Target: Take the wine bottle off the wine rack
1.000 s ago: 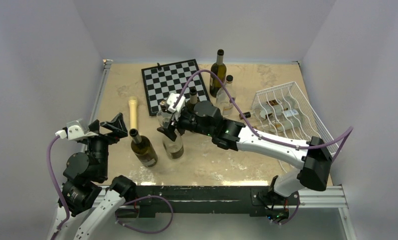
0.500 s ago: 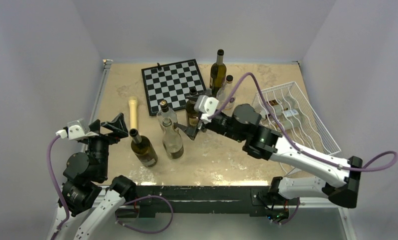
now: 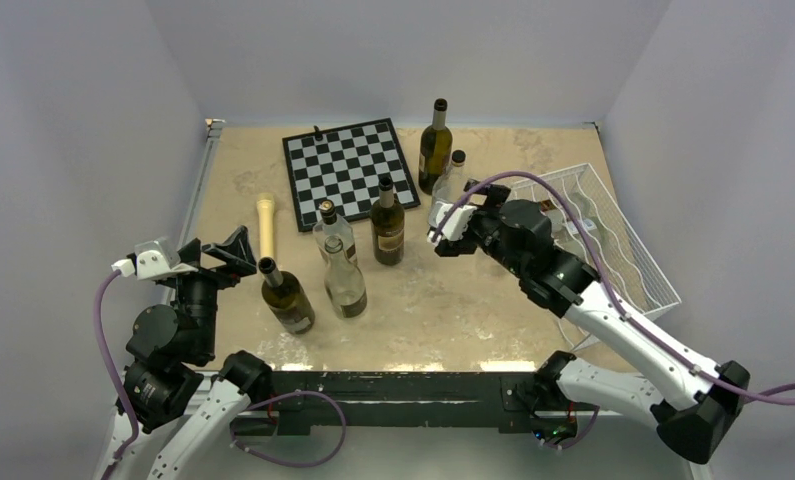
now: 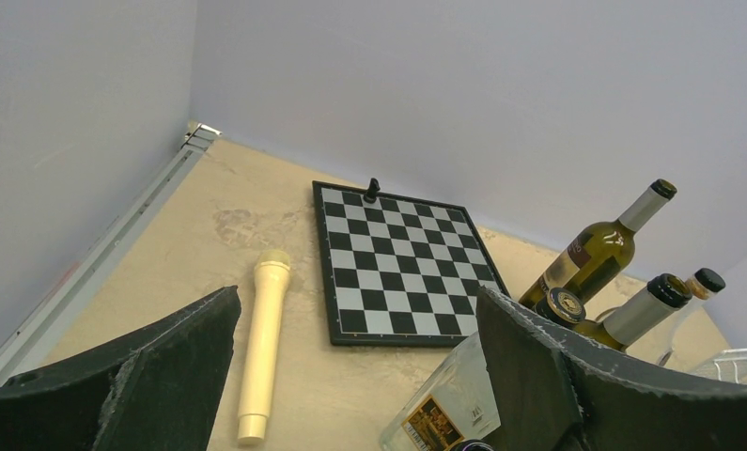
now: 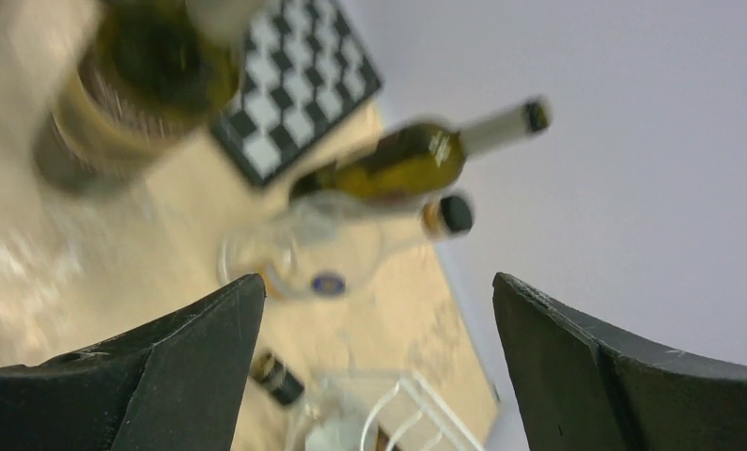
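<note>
My right gripper should tilt its open fingers down and lower them to the rack's side where a bottle's neck sticks out, below it and rightward in the top view.
The white wire wine rack [image 3: 623, 240] stands at the right of the table. My right arm hides most of the bottles lying in it. In the blurred right wrist view, a dark-capped bottle neck [image 5: 273, 378] sticks out of the rack's white wires [image 5: 416, 413]. My right gripper [image 3: 461, 218] is open and empty, just left of the rack; its jaws are wide apart in the right wrist view [image 5: 377, 291]. My left gripper [image 3: 223, 255] is open and empty at the near left, and it also shows in the left wrist view [image 4: 355, 305].
A chessboard [image 3: 348, 170] lies at the back. Several bottles stand mid-table: a dark one [image 3: 387, 225], two clear ones [image 3: 344, 285], another dark one [image 3: 285, 298]. A dark bottle [image 3: 434, 150] and a clear one [image 3: 451, 180] stand behind. A cream cylinder [image 3: 265, 225] lies left.
My right arm has swung right, away from the standing bottles mid-table, to the left edge of the rack, with its gripper open. The left arm has not moved.
</note>
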`<state>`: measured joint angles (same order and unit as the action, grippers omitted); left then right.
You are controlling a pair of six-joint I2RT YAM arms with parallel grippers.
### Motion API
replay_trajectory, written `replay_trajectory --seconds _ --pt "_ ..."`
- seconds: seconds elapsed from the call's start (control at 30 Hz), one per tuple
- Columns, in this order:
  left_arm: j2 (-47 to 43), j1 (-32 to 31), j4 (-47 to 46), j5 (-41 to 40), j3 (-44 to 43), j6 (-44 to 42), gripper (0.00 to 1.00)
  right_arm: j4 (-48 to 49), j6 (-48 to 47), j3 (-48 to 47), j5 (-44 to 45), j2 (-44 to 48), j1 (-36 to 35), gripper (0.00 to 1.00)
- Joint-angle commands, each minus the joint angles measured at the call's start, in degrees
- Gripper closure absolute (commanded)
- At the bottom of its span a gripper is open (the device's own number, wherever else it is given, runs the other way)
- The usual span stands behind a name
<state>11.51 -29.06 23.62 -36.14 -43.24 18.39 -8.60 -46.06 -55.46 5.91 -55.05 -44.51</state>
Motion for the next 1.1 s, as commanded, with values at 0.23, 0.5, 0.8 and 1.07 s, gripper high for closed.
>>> replay_trajectory --seconds 0.23,0.5,0.8,1.07 --pt "0.44 -0.38 -1.58 1.23 -0.2 -0.38 0.0 -20.47 -20.43 4.87 6.26 -9.28 7.91 0.1" --pt "-0.15 -0.38 -1.68 1.22 -0.09 -0.03 0.0 -25.17 -23.11 6.26 9.84 -18.86 11.95 0.19" --pt "-0.16 -0.34 -1.56 2.03 -0.1 0.46 0.0 -23.42 -21.67 6.32 10.11 -25.28 15.95 0.23" --pt "0.27 -0.35 -1.78 2.52 -0.09 0.59 0.0 -21.4 -23.0 8.77 9.06 -26.06 21.42 0.25"
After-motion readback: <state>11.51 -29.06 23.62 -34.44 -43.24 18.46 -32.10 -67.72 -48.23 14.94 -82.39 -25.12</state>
